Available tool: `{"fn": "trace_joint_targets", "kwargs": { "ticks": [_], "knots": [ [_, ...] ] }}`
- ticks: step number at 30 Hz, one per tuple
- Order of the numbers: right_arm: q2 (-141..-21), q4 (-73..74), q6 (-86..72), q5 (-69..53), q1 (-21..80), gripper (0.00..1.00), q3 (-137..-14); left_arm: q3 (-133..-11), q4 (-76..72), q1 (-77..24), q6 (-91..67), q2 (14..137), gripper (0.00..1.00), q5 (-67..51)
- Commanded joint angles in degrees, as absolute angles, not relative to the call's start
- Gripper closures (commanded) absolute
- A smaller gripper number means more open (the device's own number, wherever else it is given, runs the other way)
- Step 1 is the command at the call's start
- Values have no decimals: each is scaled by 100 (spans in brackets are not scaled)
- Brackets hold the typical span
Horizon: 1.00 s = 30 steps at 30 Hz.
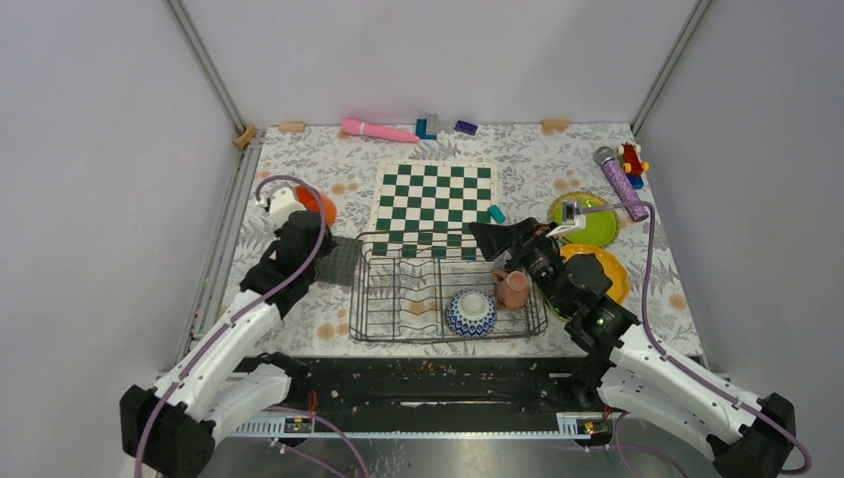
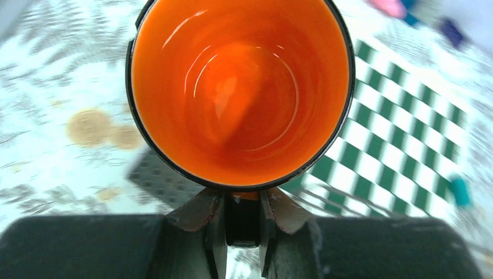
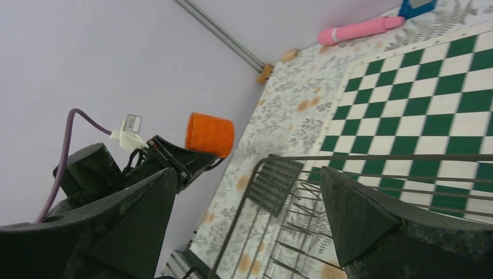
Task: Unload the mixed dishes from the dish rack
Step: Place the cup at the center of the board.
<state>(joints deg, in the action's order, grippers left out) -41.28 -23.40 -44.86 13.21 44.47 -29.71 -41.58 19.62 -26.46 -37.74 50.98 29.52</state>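
The left gripper moves down to the left in the top view next and sets the orange cup (image 1: 320,205) there, since open table shows beside the grey mat.
The dark wire dish rack (image 1: 398,299) stands in the middle of the table and also shows in the right wrist view (image 3: 302,192). A blue-and-white patterned bowl (image 1: 470,311) lies upside down in the rack, with a pink mug (image 1: 513,289) beside it at the rack's right end. My left gripper (image 1: 302,217) (image 2: 242,200) is shut on the orange cup (image 1: 320,205) (image 2: 241,87) and holds it above the table, left of the rack; the cup also shows in the right wrist view (image 3: 209,133). My right gripper (image 1: 490,237) (image 3: 247,171) is open and empty over the rack's back right. A lime green plate (image 1: 595,227) and a yellow-orange plate (image 1: 609,271) lie right of the rack. The teal plate and the grey cup are out of view.
A green-and-white chessboard (image 1: 433,202) lies behind the rack. A small dark grey mat (image 1: 343,261) lies at the rack's left. A pink tool (image 1: 378,129), blue blocks (image 1: 428,126), a purple microphone (image 1: 619,182) and a toy (image 1: 632,157) lie at the back.
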Motion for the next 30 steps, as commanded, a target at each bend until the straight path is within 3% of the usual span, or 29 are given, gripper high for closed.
{"fn": "trace_joint_targets", "kwargs": {
  "ticks": [1,6,13,18,30],
  "knots": [
    [-3967,-1879,-3877,1667,4414,1,-3237,-4432,1958,-1717,-4291,5479,100,3846],
    [-3869,-1670,-3665,1941,4420,0,-3231,-4022,1227,-1099,-4422,5713,100,4048],
    [-3949,-1555,-3458,2122,4420,0,-3257,-4175,1026,-458,-4498,6601,100,3330],
    [-3964,-1532,-3341,2249,4415,0,-3254,-4123,593,-270,-4524,7084,100,2706],
    [-3968,-1450,-3156,2541,4417,0,-3246,-4433,812,-202,-4669,7849,100,2754]
  ]
}}
